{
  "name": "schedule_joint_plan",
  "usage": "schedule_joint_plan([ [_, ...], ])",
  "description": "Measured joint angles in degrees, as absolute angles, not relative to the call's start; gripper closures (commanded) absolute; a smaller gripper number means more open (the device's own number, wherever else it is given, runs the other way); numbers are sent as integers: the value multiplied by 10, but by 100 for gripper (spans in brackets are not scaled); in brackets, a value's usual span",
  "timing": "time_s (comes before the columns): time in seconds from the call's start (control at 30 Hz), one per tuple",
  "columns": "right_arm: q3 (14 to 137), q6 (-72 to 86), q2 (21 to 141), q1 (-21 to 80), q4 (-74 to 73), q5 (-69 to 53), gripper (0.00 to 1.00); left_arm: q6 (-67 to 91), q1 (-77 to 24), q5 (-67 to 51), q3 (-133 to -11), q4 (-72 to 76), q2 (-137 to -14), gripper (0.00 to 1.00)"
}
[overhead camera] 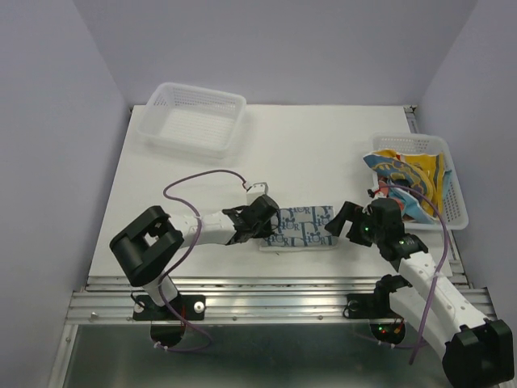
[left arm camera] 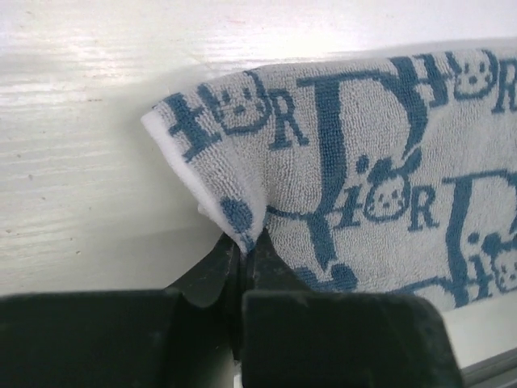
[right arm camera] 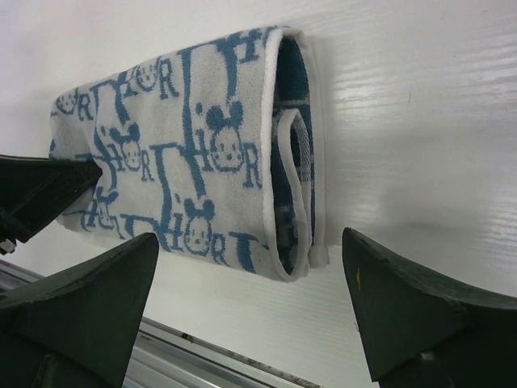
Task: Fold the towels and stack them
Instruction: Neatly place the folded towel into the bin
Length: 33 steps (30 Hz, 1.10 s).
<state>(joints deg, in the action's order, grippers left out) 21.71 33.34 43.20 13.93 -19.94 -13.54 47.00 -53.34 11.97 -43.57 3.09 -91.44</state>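
The empty mesh basket (overhead camera: 199,124) stands outward of the left gripper, so that gripper will raise the already folded towel (overhead camera: 300,227), carry it outward, lower it inside the basket and let go.
A folded blue-and-white patterned towel (overhead camera: 300,227) lies on the white table near the front edge. My left gripper (overhead camera: 273,220) is at its left end, shut on the middle of the towel's left edge (left arm camera: 242,226), which is pinched between the black fingers. My right gripper (overhead camera: 341,224) is open and empty just right of the towel's folded end (right arm camera: 291,162), its fingers (right arm camera: 404,315) spread wide. The towel also fills the left wrist view (left arm camera: 380,170). More towels, yellow with navy and orange (overhead camera: 412,182), lie crumpled in the right basket.
An empty white mesh basket (overhead camera: 192,118) stands at the back left. The basket holding the towels (overhead camera: 452,212) stands at the right edge. The table's metal front rail (overhead camera: 266,284) runs just below the folded towel.
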Motion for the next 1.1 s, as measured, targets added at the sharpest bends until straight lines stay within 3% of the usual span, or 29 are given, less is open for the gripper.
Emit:
schedule_joint_plan([
  [0.33, 216, 326, 431, 139, -172, -136, 0, 398, -539, 247, -553, -70, -978, 100],
  [0.67, 201, 321, 420, 139, -140, -140, 0, 172, -522, 401, -688, -75, -1026, 100],
  [1.1, 197, 321, 427, 139, -123, -147, 0, -153, -343, 403, -844, 5, -1086, 100],
])
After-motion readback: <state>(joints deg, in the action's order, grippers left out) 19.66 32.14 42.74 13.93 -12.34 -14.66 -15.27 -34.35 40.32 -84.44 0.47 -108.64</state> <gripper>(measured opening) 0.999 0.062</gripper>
